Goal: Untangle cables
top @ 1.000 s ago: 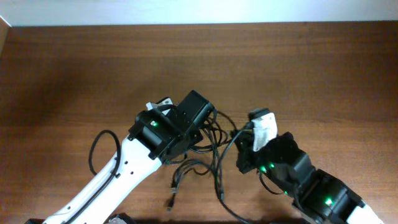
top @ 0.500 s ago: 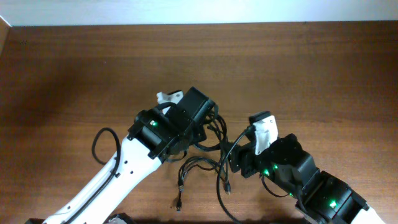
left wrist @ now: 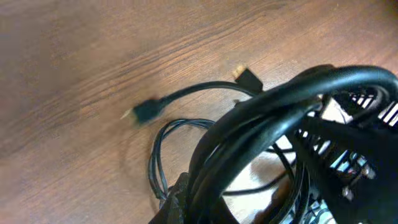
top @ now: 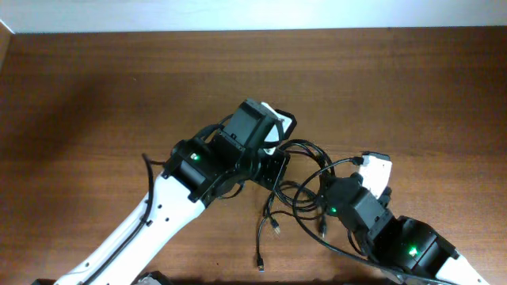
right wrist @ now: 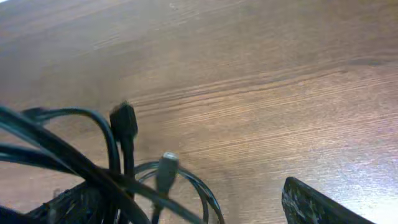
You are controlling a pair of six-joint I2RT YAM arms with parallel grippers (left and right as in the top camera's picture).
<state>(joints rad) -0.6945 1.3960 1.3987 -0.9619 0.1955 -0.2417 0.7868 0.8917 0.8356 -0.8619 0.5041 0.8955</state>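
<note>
I need to lift the bundle with my left gripper over to the bare wood on its left in the overhead view and let go of it there, because loops crowd my right gripper.
The cables (top: 305,178) lie as a black tangle of loops at the table's middle, between my two arms. Loose plug ends (top: 260,261) trail toward the front. My left gripper (top: 276,168) reaches in from the lower left and is shut on a thick bundle of the cables (left wrist: 273,106); one dark fingertip (left wrist: 177,194) shows beside the strands. Two plugs (left wrist: 146,111) hang above the wood beyond it. My right gripper (top: 326,198) sits at the tangle's right side. It stands open (right wrist: 186,214) with one finger (right wrist: 311,205) far right. Cable loops and a plug (right wrist: 165,167) cross its left half.
The brown wooden table (top: 95,95) stretches wide to the left and right of the arms, and its far edge (top: 253,32) meets a pale wall. A thick arm wire (top: 146,162) loops beside my left forearm.
My right gripper has opened, let go of the cable and drawn back to the right. My left gripper has carried the bundle up and to the right, and the loose ends have dragged along.
</note>
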